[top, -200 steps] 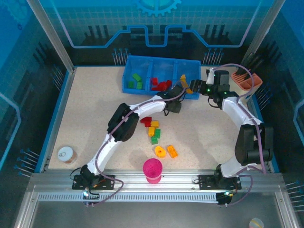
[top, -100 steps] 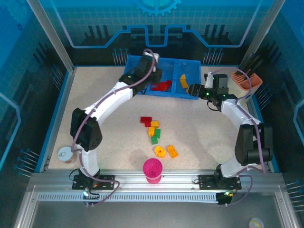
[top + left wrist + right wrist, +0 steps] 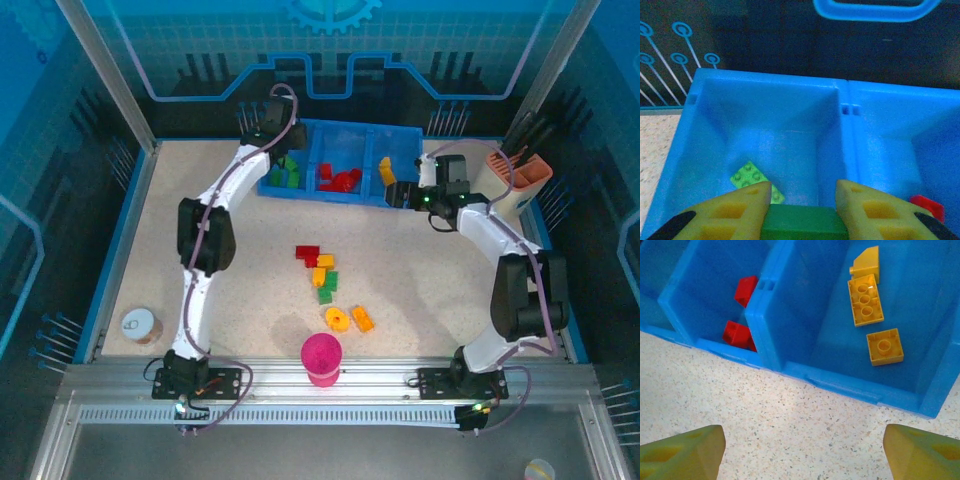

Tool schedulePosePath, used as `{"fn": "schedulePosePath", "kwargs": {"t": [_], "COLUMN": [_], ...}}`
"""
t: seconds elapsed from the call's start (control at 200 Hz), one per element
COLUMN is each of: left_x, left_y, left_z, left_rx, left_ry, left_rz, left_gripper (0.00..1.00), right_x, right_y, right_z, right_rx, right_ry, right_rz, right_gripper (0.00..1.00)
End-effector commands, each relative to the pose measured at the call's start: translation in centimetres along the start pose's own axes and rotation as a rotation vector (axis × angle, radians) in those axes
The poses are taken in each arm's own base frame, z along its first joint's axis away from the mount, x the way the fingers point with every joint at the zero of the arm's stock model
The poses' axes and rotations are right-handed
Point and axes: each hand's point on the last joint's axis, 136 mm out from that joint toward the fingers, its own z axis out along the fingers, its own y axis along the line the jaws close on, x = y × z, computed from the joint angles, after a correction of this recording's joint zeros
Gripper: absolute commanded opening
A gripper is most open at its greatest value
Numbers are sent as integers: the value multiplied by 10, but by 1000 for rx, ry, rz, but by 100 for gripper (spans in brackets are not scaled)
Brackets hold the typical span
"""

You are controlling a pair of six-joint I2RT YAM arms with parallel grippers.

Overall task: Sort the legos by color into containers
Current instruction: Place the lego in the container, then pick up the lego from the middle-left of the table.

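I will move my left gripper down next toward the bottom of the container point(image 3: 287, 171) below it and release the dark green lego, because a light green lego is already inside.
The blue tray point(image 3: 330, 198) stands at the back of the table with its three containers side by side. My left gripper point(image 3: 272, 140) hangs over the left container point(image 3: 765, 130), shut on a dark green lego point(image 3: 805, 222); a light green lego point(image 3: 751, 176) lies below it. Green legos point(image 3: 285, 172) fill the left container, red ones point(image 3: 338, 180) the middle, yellow ones point(image 3: 386, 170) the right. My right gripper point(image 3: 400, 193) is open and holds nothing, low over the table just in front of the yellow container point(image 3: 920, 315). Loose red point(image 3: 307, 253), yellow point(image 3: 322, 265), green point(image 3: 327, 285) and orange legos point(image 3: 362, 320) lie mid-table.
A magenta cup point(image 3: 322, 358) stands at the near edge, just in front of the loose bricks. A beige-and-pink utensil holder point(image 3: 520, 170) sits at the right of the tray, close to my right arm. A small round roll point(image 3: 138, 323) lies near left.
My left arm has swung from the tray's right front across to its left container with the green brick. The right gripper drew back a little and opened wider.
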Motion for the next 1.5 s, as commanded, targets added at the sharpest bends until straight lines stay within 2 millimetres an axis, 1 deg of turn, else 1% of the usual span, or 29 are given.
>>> {"fn": "schedulePosePath", "kwargs": {"t": [0.0,0.075,0.195,0.26,0.34,0.44,0.535,0.585,0.62,0.67,0.736,0.791,0.801,0.846,0.946,0.951,1.036,1.161,1.356,1.411,1.491], "left_x": [12,15,21,25,28,28,17,10,4,0,-3,1,6,11,45,44,80,125,198,217,247], "left_y": [8,15,22,24,26,25,24,24,23,18,8,-2,-4,-14,-32,-34,-51,-66,-66,-62,-61], "left_z": [18,31,41,43,44,39,27,19,10,-2,-23,-42,-43,-62,-90,-92,-112,-142,-192,-206,-225], "left_rx": [-1,-16,-19,-24,-34,-28,-25,-27,-22,-2,8,11,11,22,54,58,106,144,116,65,18], "left_ry": [66,68,74,83,93,100,82,72,64,68,77,86,97,106,162,159,221,329,547,591,673], "left_rz": [16,7,-10,-2,6,11,26,36,41,56,99,152,162,191,201,199,186,107,6,3,-20], "left_gripper": [26,26,27,30,36,44,53,59,59,59,60,62,63,65,70,70,74,75,75,75,75], "right_x": [2,2,-2,-2,-3,-3,-4,-5,-5,-6,-10,-14,-14,-16,-16,-15,-10,-4,-4,-2,-3], "right_y": [7,6,6,7,8,11,13,18,23,30,35,38,39,41,35,35,29,24,18,16,18], "right_z": [8,11,12,15,19,23,26,26,24,20,12,4,3,-3,-9,-8,-5,2,9,12,12], "right_rx": [-18,-15,-16,-14,-14,-20,-26,-48,-70,-87,-85,-85,-85,-80,-41,-37,-17,-13,0,3,1], "right_ry": [46,54,52,53,56,62,64,68,75,73,56,41,39,28,16,18,19,31,41,54,68], "right_rz": [-55,-61,-70,-79,-89,-100,-110,-121,-131,-152,-171,-183,-185,-192,-204,-203,-204,-196,-196,-197,-199], "right_gripper": [84,84,84,84,84,84,84,84,84,84,84,85,85,86,90,90,92,93,93,93,93]}}
